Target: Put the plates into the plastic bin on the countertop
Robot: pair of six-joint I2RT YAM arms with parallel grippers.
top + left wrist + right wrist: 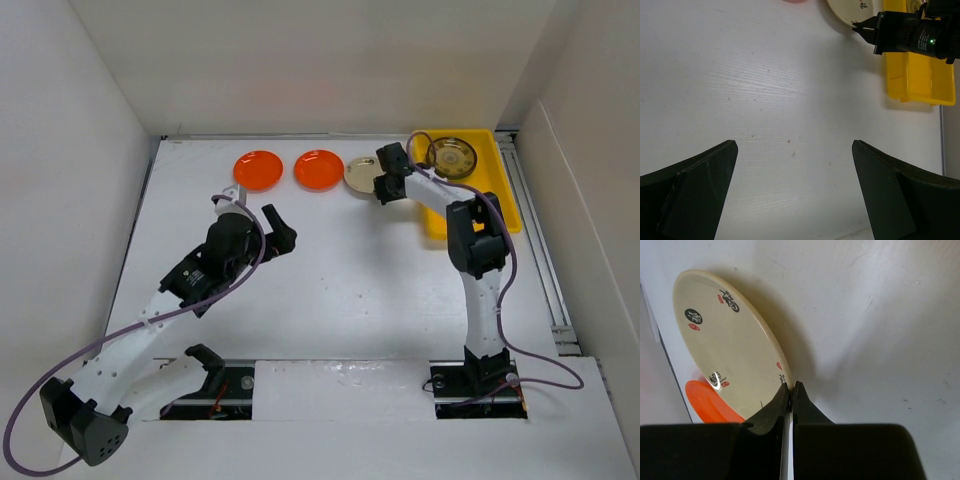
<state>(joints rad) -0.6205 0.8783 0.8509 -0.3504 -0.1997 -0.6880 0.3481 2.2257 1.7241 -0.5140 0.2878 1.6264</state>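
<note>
The patterned plate (452, 158) lies to the right of my right gripper in the top view, so I should lift across the bin's side, then lower to release there.
My right gripper (791, 386) is shut on the near rim of the cream plate (725, 345), which lies on the white countertop (360, 270) just left of the yellow plastic bin (503, 208). From above, the same gripper (383, 186) sits at the cream plate (358, 172). Two orange plates (257, 169) (319, 169) lie in a row to its left. A brown-gold patterned plate (452, 158) rests inside the bin. My left gripper (281, 231) hovers open over bare countertop, well short of the orange plates; nothing is between its fingers (695, 192).
White walls enclose the countertop on the left, back and right. A metal rail (540, 260) runs along the right side beyond the bin. In the left wrist view the right gripper (860, 26) and the bin (920, 75) lie ahead at the upper right.
</note>
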